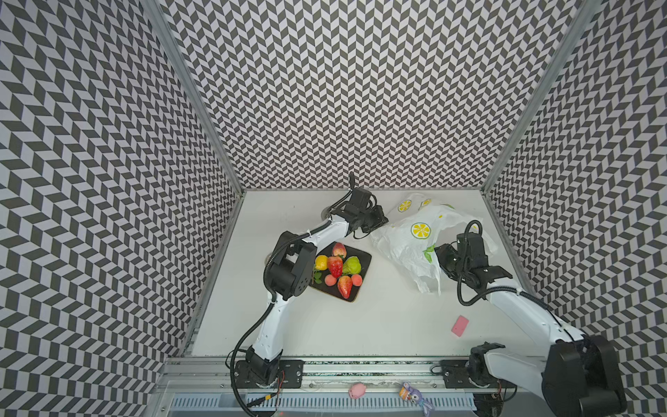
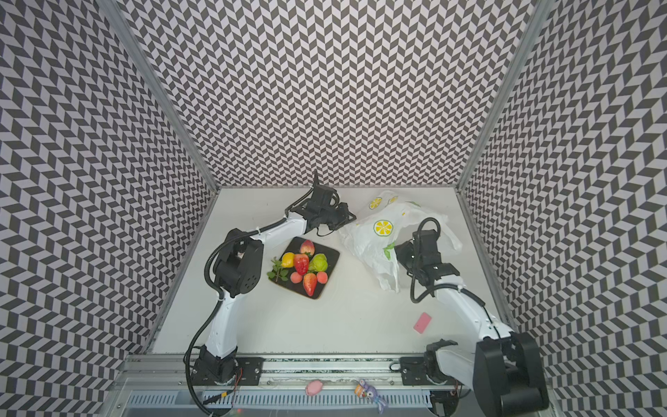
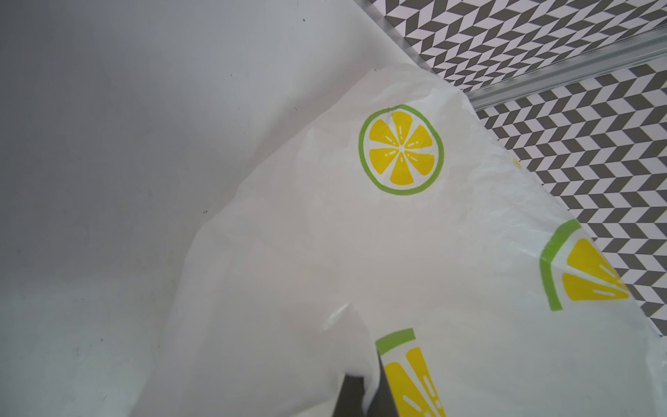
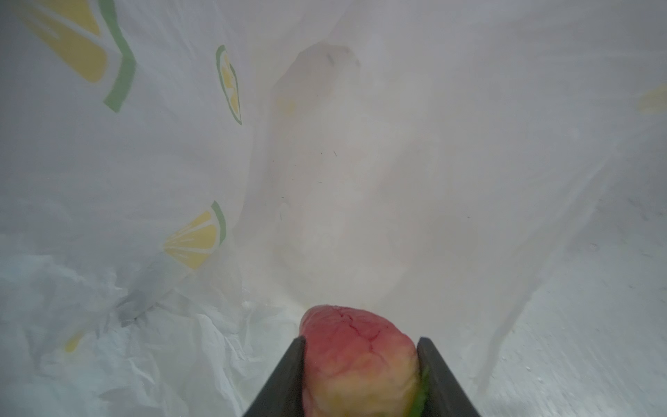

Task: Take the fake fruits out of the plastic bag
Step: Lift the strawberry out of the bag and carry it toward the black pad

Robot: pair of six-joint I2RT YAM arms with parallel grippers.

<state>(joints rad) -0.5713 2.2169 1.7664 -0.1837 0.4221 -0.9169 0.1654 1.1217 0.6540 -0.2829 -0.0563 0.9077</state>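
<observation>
My left gripper will open its fingers in place and let go of the fold of plastic bag between them, because my right gripper holds the peach.
The white plastic bag (image 1: 415, 234) with lemon-slice prints lies at the back right of the table in both top views. My left gripper (image 3: 364, 379) is shut on a fold of the plastic bag (image 3: 361, 234) at its left edge. My right gripper (image 4: 361, 346) reaches into the bag's mouth and is shut on a pinkish-red and yellow peach (image 4: 357, 335). In a top view the right gripper (image 1: 438, 252) has its tips hidden by the plastic. Several fake fruits (image 1: 335, 265) lie on a black plate (image 1: 364, 258) beside the left arm: strawberries, a lemon, a green pear and small peaches.
A pink flat block (image 1: 460, 325) lies on the table near the right arm. A pink toy pig (image 1: 357, 390) and a purple toy (image 1: 411, 393) sit on the front rail. Patterned walls enclose the table on three sides.
</observation>
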